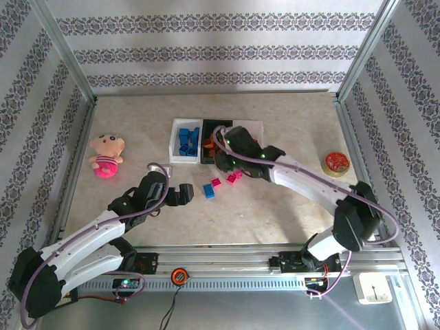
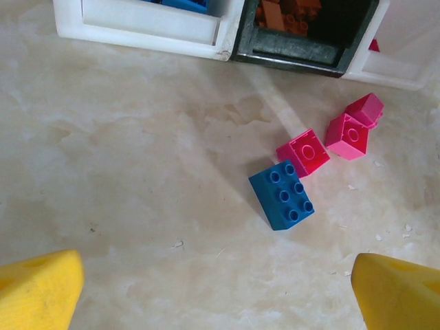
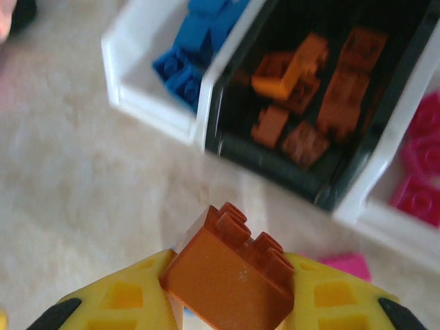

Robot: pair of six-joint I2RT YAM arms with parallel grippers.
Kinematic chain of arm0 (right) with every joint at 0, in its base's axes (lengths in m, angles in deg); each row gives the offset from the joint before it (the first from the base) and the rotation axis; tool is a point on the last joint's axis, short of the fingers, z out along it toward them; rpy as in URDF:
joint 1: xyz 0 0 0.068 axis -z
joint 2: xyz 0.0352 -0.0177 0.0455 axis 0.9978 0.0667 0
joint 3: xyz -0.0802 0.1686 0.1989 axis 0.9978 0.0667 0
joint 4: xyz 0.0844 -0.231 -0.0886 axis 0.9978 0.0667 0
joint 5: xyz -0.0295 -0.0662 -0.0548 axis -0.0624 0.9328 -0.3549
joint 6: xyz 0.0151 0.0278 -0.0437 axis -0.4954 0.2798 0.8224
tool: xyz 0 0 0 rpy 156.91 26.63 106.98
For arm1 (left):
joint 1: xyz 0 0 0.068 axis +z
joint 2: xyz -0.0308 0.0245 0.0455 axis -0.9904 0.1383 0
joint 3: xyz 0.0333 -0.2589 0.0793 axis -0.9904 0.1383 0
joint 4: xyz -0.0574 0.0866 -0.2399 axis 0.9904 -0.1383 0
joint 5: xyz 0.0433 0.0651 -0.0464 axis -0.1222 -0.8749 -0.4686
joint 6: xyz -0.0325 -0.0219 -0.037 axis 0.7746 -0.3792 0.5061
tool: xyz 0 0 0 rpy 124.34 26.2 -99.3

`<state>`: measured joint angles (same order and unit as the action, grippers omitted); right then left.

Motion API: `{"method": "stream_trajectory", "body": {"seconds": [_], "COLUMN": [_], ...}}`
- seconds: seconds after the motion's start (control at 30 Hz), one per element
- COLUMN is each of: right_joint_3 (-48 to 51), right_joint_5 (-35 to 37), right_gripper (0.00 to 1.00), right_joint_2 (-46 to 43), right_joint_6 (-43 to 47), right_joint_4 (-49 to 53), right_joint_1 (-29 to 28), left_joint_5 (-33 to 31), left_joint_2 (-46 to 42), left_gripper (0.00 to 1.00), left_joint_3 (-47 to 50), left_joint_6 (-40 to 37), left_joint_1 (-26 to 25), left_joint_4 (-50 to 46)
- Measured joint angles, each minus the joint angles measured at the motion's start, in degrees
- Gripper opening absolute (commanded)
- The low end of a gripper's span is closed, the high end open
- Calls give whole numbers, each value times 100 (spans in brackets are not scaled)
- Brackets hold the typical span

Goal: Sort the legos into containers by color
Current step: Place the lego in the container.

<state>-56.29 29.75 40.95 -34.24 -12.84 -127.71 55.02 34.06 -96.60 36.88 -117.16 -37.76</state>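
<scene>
Next, the right gripper carries the orange lego outward over the black tray with the other orange legos, which lies just outward, and releases it.
Three trays stand side by side. The left white tray (image 1: pixel 175 141) holds blue legos (image 3: pixel 189 55), the black tray (image 3: pixel 275 168) holds orange legos (image 3: pixel 302 75), and the right white tray (image 3: pixel 385 220) holds pink legos (image 3: pixel 419 165). My right gripper (image 3: pixel 230 295) is shut on an orange lego (image 3: pixel 230 278), just in front of the black tray (image 1: pixel 208 155). On the table lie a loose blue lego (image 2: pixel 282 194) and three pink legos (image 2: pixel 303 152), (image 2: pixel 348 136), (image 2: pixel 365 108). My left gripper (image 2: pixel 220 289) is open, a little short of the blue lego (image 1: pixel 209 190), with nothing between its fingers.
A pink plush doll (image 1: pixel 105 155) lies at the left of the table. A round red tape roll (image 1: pixel 335 163) sits at the right. Metal rails and patterned walls bound the table on three sides.
</scene>
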Motion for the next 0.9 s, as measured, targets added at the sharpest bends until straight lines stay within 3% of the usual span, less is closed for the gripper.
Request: {"method": "stream_trajectory", "body": {"seconds": [0.23, 0.4, 0.47, 0.67, 0.9], "right_joint_3": [-1355, -2041, -2229, -1917, 125], "right_joint_5": [227, 267, 264, 227, 221], "right_gripper": [25, 55, 60, 62, 64], "right_joint_2": [1792, 2562, 2677, 2323, 553], "right_joint_6": [-35, -131, -173, -323, -605], "right_joint_4": [-81, 76, 129, -31, -487], "right_joint_1": [452, 581, 612, 647, 953], "left_joint_5": [87, 186, 269, 634, 743], "left_joint_2": [175, 350, 492, 1182, 2623], "left_gripper": [100, 100, 99, 95, 90], "left_joint_3": [-208, -334, -422, -885, -1908], "left_joint_6": [-116, -262, -332, -581, -1014], "left_joint_1": [0, 2, 4, 4, -466], "left_joint_4": [-35, -33, -33, 0, 74]}}
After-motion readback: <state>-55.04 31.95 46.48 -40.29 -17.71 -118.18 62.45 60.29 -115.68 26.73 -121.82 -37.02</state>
